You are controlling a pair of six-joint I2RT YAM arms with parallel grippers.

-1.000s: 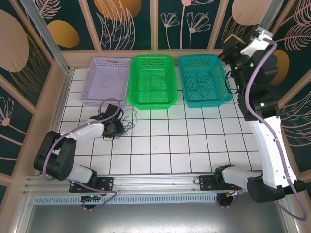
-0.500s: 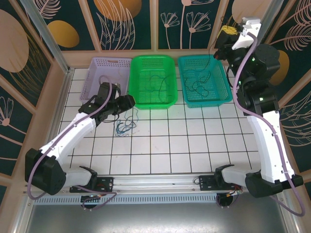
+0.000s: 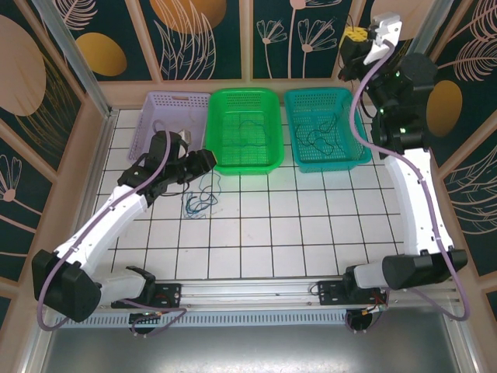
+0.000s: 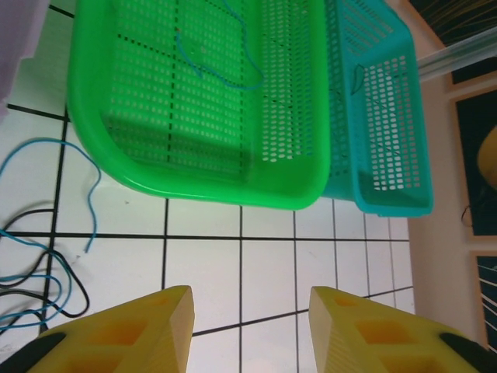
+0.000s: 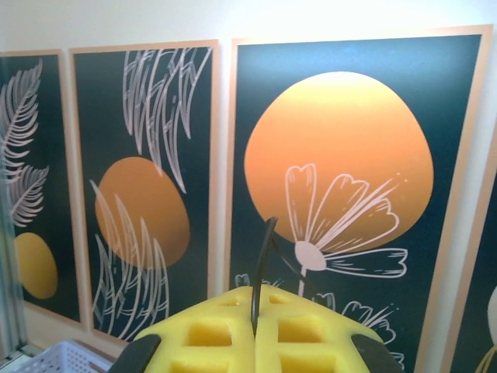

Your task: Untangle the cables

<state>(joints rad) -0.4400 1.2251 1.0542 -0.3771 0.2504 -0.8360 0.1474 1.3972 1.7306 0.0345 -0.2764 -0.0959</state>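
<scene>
My right gripper lowers next, tilting downward, over the teal basket below it, which already holds dark cables, and releases the thin black cable.
A loose tangle of blue and black cables (image 3: pixel 199 203) lies on the white tiles in front of the green basket (image 3: pixel 245 166); the left wrist view has the tangle (image 4: pixel 39 256) at its left edge. My left gripper (image 3: pixel 206 162) hovers just above and to the right of it, open, with bare tile between its yellow fingers (image 4: pixel 250 311). High over the back right corner, my right gripper (image 3: pixel 353 43) is shut on a thin black cable (image 5: pixel 262 264) that sticks up from between its pads (image 5: pixel 256 311). A blue cable (image 4: pixel 217 66) lies in the green basket.
Three baskets stand in a row at the back: purple (image 3: pixel 144 132), green, and teal (image 3: pixel 330 165) with dark cables (image 3: pixel 318 132) inside. Patterned walls enclose the table on three sides. Both arm bases sit at the near edge.
My left gripper rose off the tangle and swung back toward the green basket. My right gripper climbed higher and further back, still shut on the black cable.
</scene>
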